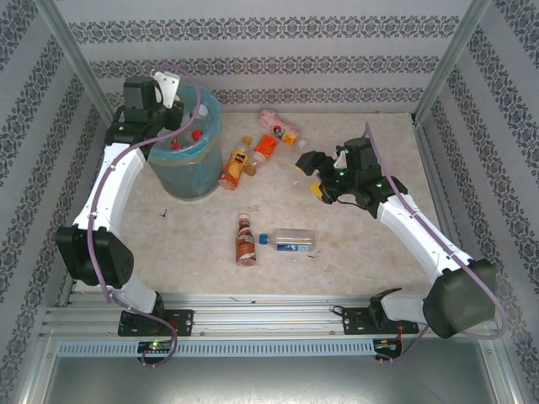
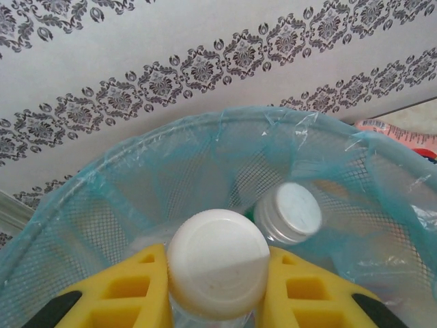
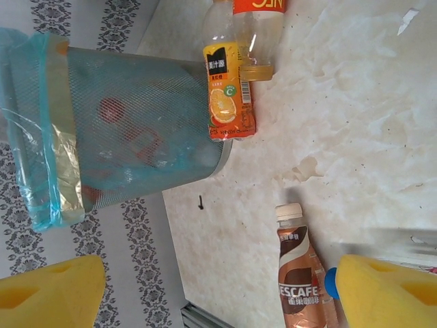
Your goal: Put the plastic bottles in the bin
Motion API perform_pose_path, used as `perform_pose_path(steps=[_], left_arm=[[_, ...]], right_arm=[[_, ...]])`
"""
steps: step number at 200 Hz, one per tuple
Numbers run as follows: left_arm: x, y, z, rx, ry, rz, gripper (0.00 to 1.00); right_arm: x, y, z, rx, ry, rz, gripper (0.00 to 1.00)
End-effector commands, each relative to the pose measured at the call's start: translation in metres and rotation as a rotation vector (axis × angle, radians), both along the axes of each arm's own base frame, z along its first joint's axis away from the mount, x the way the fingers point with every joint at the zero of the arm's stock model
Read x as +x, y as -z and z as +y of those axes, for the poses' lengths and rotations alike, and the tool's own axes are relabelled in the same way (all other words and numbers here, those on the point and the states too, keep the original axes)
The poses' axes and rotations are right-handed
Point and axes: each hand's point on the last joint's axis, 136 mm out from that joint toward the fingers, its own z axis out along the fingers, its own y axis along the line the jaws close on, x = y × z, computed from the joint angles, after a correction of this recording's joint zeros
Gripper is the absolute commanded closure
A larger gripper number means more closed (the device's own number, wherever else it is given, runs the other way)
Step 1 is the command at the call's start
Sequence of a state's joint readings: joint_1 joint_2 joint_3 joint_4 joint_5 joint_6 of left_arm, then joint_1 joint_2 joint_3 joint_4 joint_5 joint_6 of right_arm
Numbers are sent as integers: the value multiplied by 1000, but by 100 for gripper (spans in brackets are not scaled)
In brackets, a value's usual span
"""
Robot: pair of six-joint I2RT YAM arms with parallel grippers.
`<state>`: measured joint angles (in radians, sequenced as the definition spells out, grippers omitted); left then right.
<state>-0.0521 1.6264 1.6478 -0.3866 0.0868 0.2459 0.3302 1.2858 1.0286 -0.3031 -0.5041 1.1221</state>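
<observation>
I will next lower the clear bottle in my left gripper down into the bin's bag-lined opening [image 1: 187, 118] [image 2: 153, 229] and let go of it there, because the bin's open rim is already around the bottle.
The bin [image 1: 187, 168] stands at the back left, a mesh bucket lined with a light-blue bag, with red-capped bottles [image 1: 178, 143] inside. My left gripper [image 1: 175, 122] hangs over its mouth. In the left wrist view the left gripper [image 2: 217, 290] is shut on a clear bottle with a white cap [image 2: 217, 263], just above the bin rim [image 2: 205, 124]. Another capped bottle [image 2: 290, 213] lies below it in the bin. My right gripper [image 1: 317, 177] hovers open at mid table, holding nothing [image 3: 218, 294]. Below it lie a brown Nescafe bottle [image 3: 300, 280] and a blue-capped clear bottle [image 1: 290, 241].
An orange-juice bottle [image 1: 234, 170] lies against the bin's right side, a red-label bottle [image 1: 265, 148] beside it and a pink bottle [image 1: 282, 127] near the back wall. The Nescafe bottle [image 1: 245, 240] lies at the front centre. Patterned walls close three sides.
</observation>
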Motion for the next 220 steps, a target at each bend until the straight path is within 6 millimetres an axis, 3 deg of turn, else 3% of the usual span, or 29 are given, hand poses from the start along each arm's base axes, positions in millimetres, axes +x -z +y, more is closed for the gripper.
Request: perform_pose_path(steps=[1,61,83,115,164,203,220], left_arm=[[2,52,-9,-57,22,139,100],[6,97,-6,-72,5,261,100],[8,101,-3,-139,-2,286,100],[8,77,-10,-210,20,229,100],[7,59,-14,-235,37,198,100],[4,6,-11,-245,27,82,62],[0,-22,-12,-257,35,21,52]], right_arm=[[-3,5,5,4,-26,0,13],[-3,10,5,1,-26,10,13],[-2,10,6,4,-28,10,13],[-2,12,6,1,-27,14,13],[-1,16,9,9,-32,21,13],[2,12,9,9,-32,14,13],[3,11,11,10,-37,14,13]])
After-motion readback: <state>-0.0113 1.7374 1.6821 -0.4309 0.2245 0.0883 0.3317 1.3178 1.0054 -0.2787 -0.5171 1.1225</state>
